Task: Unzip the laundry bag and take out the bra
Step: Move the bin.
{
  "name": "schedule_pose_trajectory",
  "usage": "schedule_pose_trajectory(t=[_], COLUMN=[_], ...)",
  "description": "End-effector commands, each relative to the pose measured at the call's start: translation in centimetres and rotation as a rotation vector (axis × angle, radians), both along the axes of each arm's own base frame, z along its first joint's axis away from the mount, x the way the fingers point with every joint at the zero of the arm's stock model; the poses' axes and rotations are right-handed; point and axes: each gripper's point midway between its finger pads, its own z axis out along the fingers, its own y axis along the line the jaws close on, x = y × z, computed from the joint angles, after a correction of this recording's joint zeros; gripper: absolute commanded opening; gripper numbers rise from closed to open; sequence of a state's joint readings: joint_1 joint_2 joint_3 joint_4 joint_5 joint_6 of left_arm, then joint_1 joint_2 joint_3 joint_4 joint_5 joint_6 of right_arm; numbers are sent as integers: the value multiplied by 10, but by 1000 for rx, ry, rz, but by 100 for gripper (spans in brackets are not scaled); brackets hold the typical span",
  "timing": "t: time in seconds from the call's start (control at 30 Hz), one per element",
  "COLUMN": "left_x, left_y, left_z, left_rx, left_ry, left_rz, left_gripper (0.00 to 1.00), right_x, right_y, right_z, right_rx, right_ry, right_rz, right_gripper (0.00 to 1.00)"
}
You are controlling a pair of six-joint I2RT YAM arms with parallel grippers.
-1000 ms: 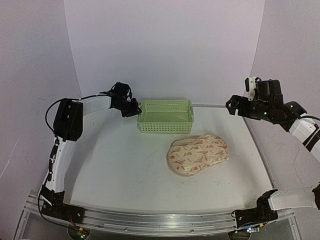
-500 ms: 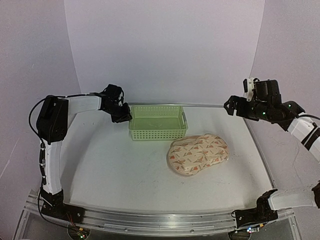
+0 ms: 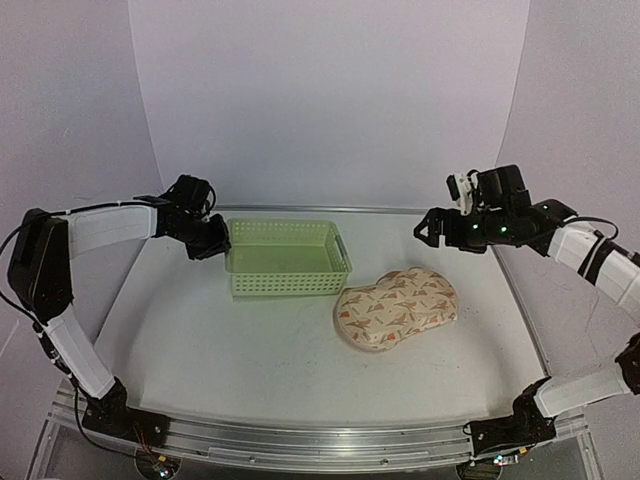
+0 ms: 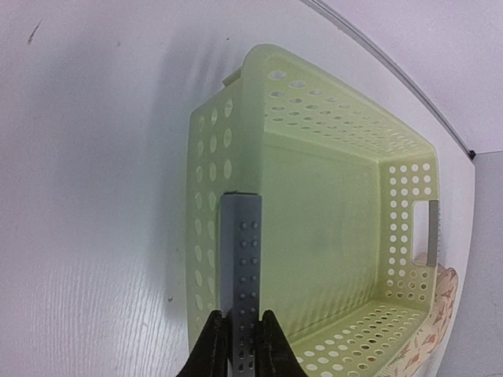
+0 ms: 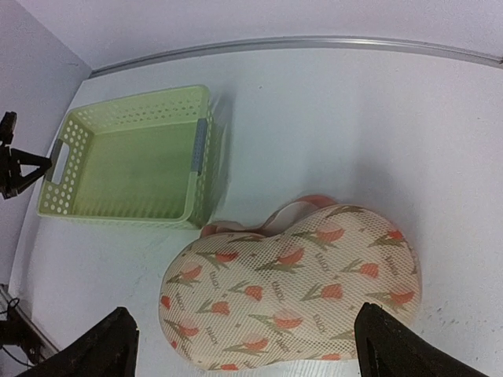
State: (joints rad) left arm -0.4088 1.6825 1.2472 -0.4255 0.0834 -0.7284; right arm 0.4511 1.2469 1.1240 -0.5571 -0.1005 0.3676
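Observation:
I should pull my left gripper back so that the held end of the basket swings along, and let go of it at the bare tabletop, which is clear behind the gripper.
The laundry bag (image 3: 395,308) lies flat on the table, right of centre, beige with reddish and green motifs; in the right wrist view the laundry bag (image 5: 291,298) fills the lower middle. A pinkish band (image 5: 302,206) shows at its far edge. The bra is hidden, and no zip shows. My right gripper (image 3: 430,225) hangs open above and behind the bag, and in its own view the right gripper (image 5: 244,310) has its fingers wide on either side of the bag. My left gripper (image 3: 222,240) is shut on the grey strip (image 4: 240,259) on the basket's left end wall.
The light green slotted basket (image 3: 285,265) stands empty, left of the bag and almost touching it; in the left wrist view the basket (image 4: 330,220) has a corner of the bag (image 4: 436,314) beyond it. White walls enclose the table on three sides.
The left arm has dragged the basket leftward and slightly nearer, keeping its grip. The right gripper has moved left and lower, toward the space above the bag, still open.

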Motion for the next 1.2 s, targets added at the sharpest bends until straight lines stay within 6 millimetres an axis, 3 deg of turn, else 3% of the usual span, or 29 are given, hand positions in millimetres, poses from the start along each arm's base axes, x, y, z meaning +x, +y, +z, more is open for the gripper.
schedule_pose_trajectory(t=[0.0,0.33,0.53,0.73,1.17], left_x=[-14,-52,-62,-72,-83], left_y=[16,36,36,32,4], left_z=[29,11,-4,-19,-29], left_rx=[-56,-69,-85,-103,-125], left_ry=[-79,-56,-20,26,61], left_rz=[105,225,271,308,263], left_gripper=[0,0,0,0,21], right_x=[-10,-33,-45,-52,-56], right_y=[43,104,126,142,184], right_z=[-1,-32,-50,-66,-89], right_rx=[75,115,108,81,31], right_ry=[17,126,174,209,244], right_rz=[124,281,332,369,459], right_gripper=[96,93,90,87,78])
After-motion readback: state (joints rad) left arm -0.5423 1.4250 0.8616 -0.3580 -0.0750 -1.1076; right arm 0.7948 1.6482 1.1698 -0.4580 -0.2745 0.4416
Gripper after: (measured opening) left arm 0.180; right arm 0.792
